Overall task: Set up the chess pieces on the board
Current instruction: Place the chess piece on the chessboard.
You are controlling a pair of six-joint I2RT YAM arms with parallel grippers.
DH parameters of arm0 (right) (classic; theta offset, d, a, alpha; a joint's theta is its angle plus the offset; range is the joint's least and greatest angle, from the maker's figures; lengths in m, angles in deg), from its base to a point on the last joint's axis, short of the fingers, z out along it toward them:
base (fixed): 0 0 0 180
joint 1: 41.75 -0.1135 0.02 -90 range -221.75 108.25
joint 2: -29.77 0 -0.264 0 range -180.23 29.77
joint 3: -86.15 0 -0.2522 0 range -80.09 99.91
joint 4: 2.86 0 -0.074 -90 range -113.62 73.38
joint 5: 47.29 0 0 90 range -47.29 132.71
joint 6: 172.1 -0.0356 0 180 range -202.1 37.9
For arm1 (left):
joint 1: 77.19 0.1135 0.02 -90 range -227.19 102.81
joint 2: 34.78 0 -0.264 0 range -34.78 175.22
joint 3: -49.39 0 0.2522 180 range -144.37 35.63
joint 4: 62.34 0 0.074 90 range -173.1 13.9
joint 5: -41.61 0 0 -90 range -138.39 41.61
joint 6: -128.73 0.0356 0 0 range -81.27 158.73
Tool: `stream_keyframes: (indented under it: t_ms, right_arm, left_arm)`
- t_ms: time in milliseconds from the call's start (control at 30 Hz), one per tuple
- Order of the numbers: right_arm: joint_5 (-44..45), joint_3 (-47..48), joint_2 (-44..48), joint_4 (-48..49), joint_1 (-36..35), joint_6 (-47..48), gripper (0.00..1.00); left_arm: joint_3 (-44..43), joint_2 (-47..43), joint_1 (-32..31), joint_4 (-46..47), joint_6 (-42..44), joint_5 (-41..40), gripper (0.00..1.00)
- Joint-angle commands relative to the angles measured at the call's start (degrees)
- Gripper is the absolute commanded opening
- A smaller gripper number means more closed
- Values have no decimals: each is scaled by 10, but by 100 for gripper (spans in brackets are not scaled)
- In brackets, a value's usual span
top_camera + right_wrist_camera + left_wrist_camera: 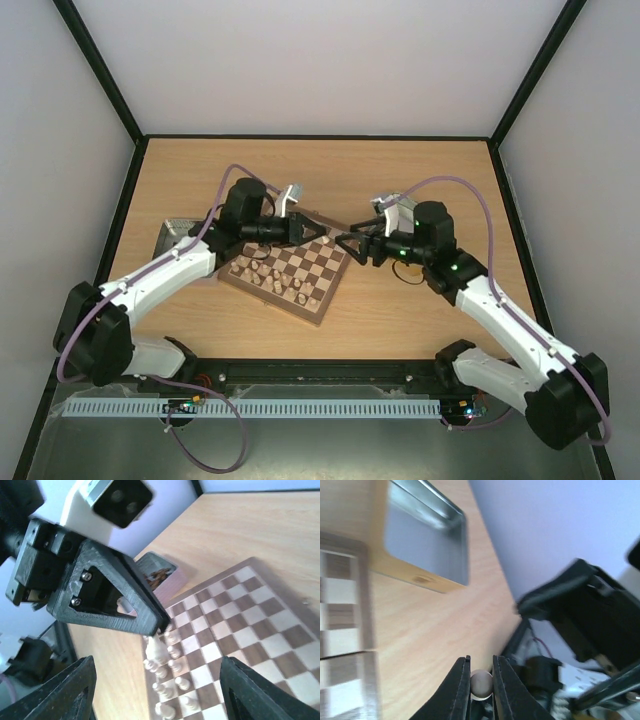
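I will next pull my left gripper back, tilt it down, lower it and release, because the empty square by the board's near corner [316, 296] is below and back from the gripper.
The board [300, 268] lies at the table's middle-left, with several pale chess pieces [272, 281] on its near-left squares. They also show in the right wrist view [172, 680]. My left gripper [323, 234] hovers above the board's far right corner, shut on a pale chess piece [481, 684]. In the right wrist view that piece [156, 650] hangs from the left fingertips [161, 626] above the board [260, 625]. My right gripper [347, 245] is open and empty, facing the left gripper just off the board's right corner. Its fingers [65, 690] are spread wide.
A silver tray [172, 232] sits left of the board, partly under the left arm. A yellow-sided box right of the board shows in the left wrist view [427, 545], and the tray in the right wrist view [159, 573] with dark things inside. Bare wooden table [420, 180] lies behind and to the right.
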Motion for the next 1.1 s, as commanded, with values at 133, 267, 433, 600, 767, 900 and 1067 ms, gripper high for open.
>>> stream_keyframes:
  t_ms: [133,267,433,600,767,900,1067]
  right_arm:
    - [372,-34,70,-2,-2,-108,69]
    - [434,-46,81,-1,-2,-147,69]
    - [480,-72,87,4,-2,-177,69]
    - [497,-81,80,-3,-2,-190,69]
    - [497,-90,73,0,-2,-198,69]
    - [496,-92,64,2,-2,-201,70]
    - [492,-91,49,4,-2,-201,70]
  left_arm:
    - [14,-56,-56,-105,162,-356,2]
    - [28,-40,-126,-113,192,-475,2]
    - [34,6,-199,-127,207,-573,2]
    - [60,26,-232,-114,203,-575,2]
    - [98,34,-244,-78,208,-536,4]
    - [103,43,-247,-78,228,-519,4]
    - [106,59,-248,-64,245,-491,5]
